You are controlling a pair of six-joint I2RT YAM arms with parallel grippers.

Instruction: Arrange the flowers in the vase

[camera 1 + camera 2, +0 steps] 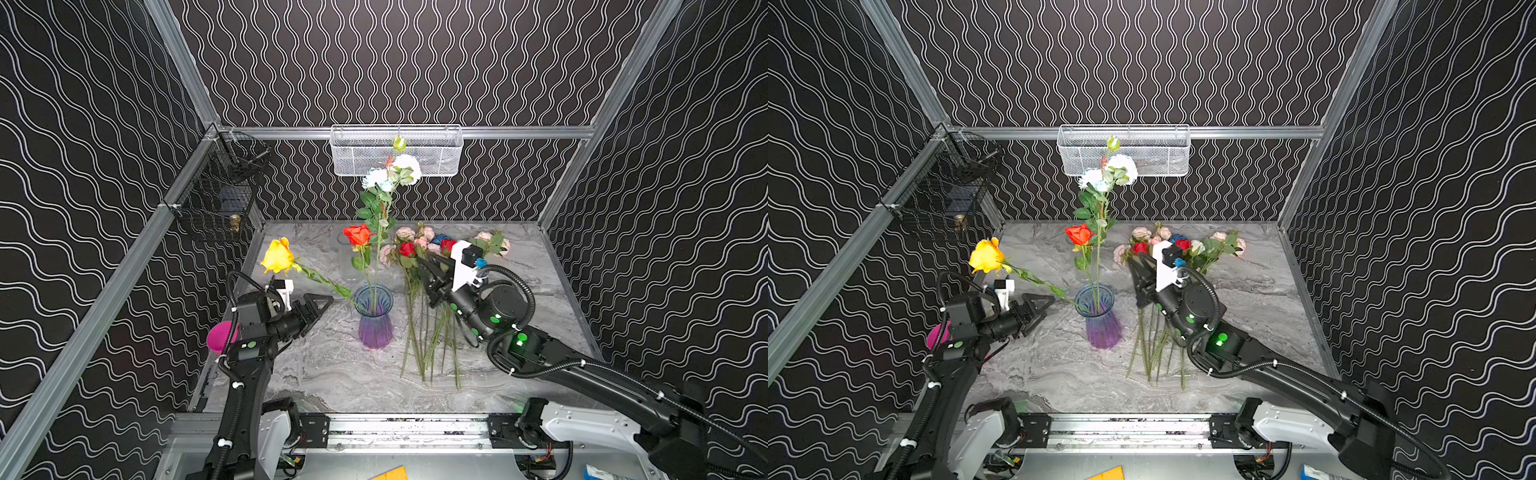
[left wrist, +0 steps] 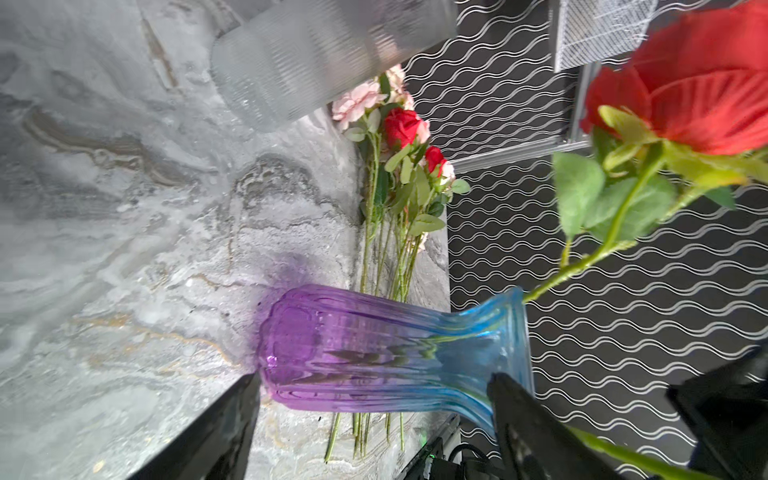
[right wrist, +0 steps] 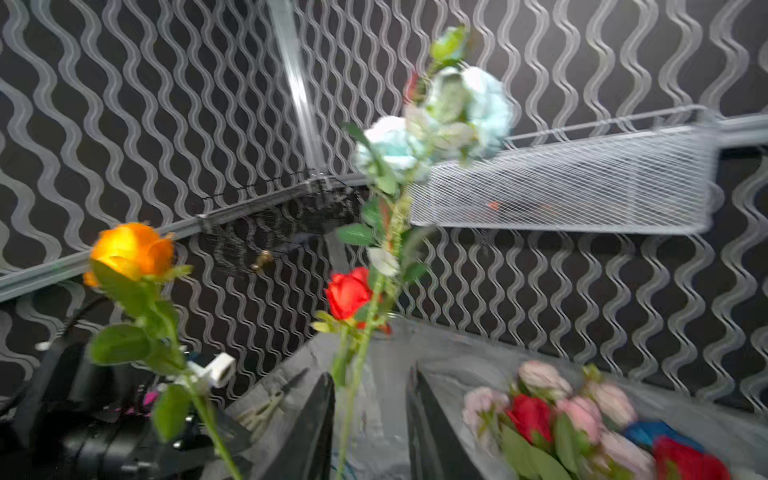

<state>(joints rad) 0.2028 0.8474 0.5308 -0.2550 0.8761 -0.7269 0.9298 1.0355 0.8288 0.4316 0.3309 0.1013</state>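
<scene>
My right gripper should next move down onto the green stem nearest the vase [image 1: 411,301] and tip its fingers toward the tabletop, because the bundle lies flat below it.
The purple-to-blue glass vase [image 1: 375,322] [image 1: 1100,322] [image 2: 374,345] stands mid-table. It holds a yellow rose [image 1: 277,255] [image 3: 129,249] leaning left, a red rose [image 1: 357,235] [image 2: 706,83] and a tall white spray [image 1: 399,170] [image 3: 436,120]. The other flowers [image 1: 424,328] [image 1: 1154,345] [image 2: 399,174] [image 3: 561,415] lie bundled on the table right of the vase. My left gripper [image 1: 320,303] [image 1: 1042,303] [image 2: 374,376] is open just left of the vase, holding nothing. My right gripper [image 1: 426,280] [image 1: 1138,280] [image 3: 372,374] hovers over the bundle, jaws a little apart and empty.
A clear ribbed glass vase [image 1: 348,257] [image 2: 324,54] stands behind the coloured one. A white mesh basket [image 1: 397,151] hangs on the back wall, a black wire basket [image 1: 224,187] on the left wall. A pink object [image 1: 220,336] sits behind my left arm.
</scene>
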